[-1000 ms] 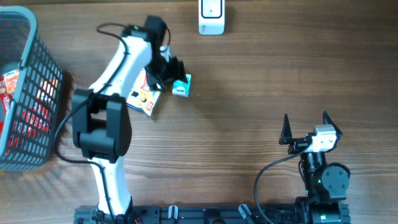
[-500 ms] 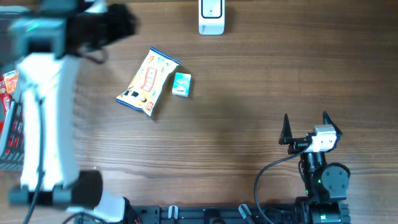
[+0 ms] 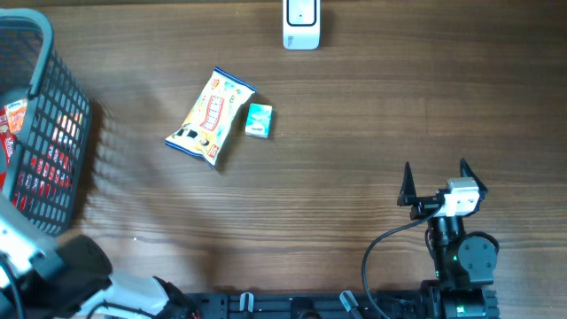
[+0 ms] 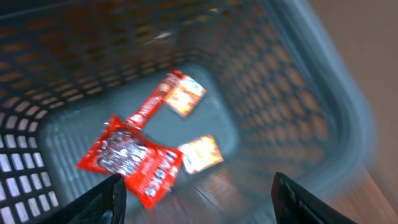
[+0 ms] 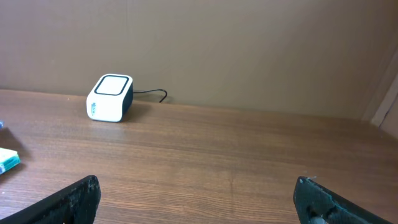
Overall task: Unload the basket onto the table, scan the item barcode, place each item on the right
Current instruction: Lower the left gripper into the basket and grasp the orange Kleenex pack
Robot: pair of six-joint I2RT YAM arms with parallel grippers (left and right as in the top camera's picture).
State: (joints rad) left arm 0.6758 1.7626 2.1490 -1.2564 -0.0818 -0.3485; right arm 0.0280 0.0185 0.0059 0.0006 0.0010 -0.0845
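Observation:
I should next lower my left gripper down and outward into the basket (image 4: 292,112) onto the small orange-red packet (image 4: 186,97), because the packet is beside the red stick, deep below the basket's rim.
The white barcode scanner (image 3: 301,24) stands at the table's far edge and also shows as a scanner (image 5: 110,98) in the right wrist view. A yellow snack packet (image 3: 211,118) and a small teal box (image 3: 259,120) lie side by side on the table. My left gripper (image 4: 199,208) hangs open over the grey basket (image 4: 292,112), with nothing between its fingers. Below it lie a large red packet (image 4: 134,163) and two smaller orange-red packets (image 4: 177,98). My right gripper (image 3: 436,182) stands open and holds nothing at the near right.
The grey mesh basket (image 3: 53,62) fills the table's left edge. A blurred part of the left arm (image 3: 35,266) crosses the near left corner. The teal box (image 5: 7,160) peeks in at the left of the right wrist view.
The left arm has left the yellow packet and teal box and swung left over the basket; both items stay where they were. The right arm has not moved.

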